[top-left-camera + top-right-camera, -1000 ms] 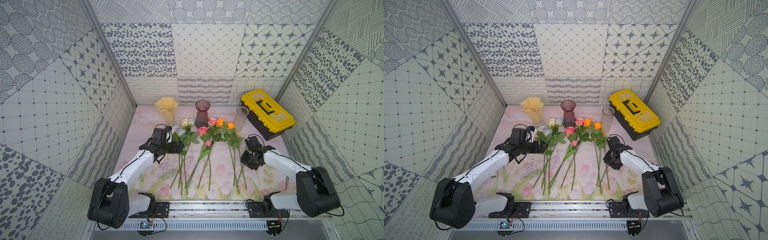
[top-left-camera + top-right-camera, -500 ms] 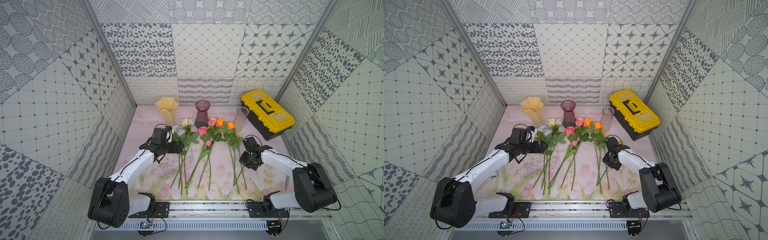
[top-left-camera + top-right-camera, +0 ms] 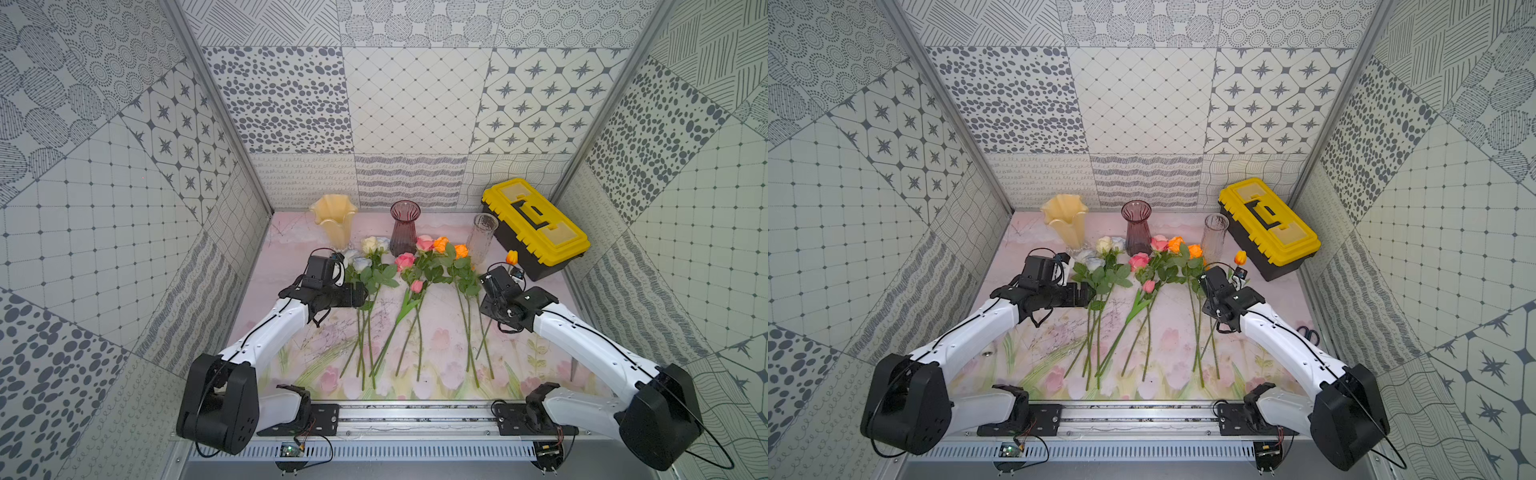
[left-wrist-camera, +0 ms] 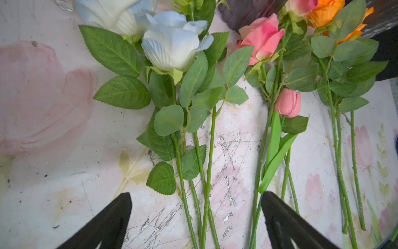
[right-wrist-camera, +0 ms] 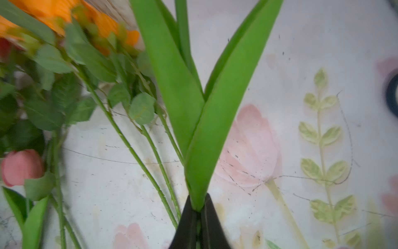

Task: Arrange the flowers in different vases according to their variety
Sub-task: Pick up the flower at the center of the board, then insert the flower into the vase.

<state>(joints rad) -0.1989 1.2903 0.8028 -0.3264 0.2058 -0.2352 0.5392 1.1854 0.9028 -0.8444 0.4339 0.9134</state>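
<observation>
I should next lift the orange bud's stem up and outward with my right gripper, turn it upright over the vase's rim, lower and release it, as the empty clear vase's opening (image 3: 485,220) stands outward.
Flowers lie in a row on the painted mat: white and pale-blue ones (image 3: 365,255), pink ones (image 3: 405,262) and orange ones (image 3: 451,249). My right gripper (image 5: 198,202) is shut on the stem of an orange bud (image 3: 512,257) with long green leaves (image 5: 206,133), held tilted above the mat. In both top views the right gripper (image 3: 1209,286) is beside the orange stems. My left gripper (image 4: 195,196) is open, its fingers (image 4: 120,207) straddling the white flowers' stems (image 4: 206,172). Three vases stand at the back: cream-yellow (image 3: 334,220), dark purple (image 3: 404,228), clear glass (image 3: 482,237).
A yellow-and-black toolbox (image 3: 536,224) sits at the back right, close to the clear vase and the raised bud. Dark scissors handles (image 3: 1308,332) lie at the mat's right edge. Patterned walls close in on three sides.
My right gripper has shut on the orange bud's stem and lifted it, moving slightly toward the back. The left arm has stayed where it was, open.
</observation>
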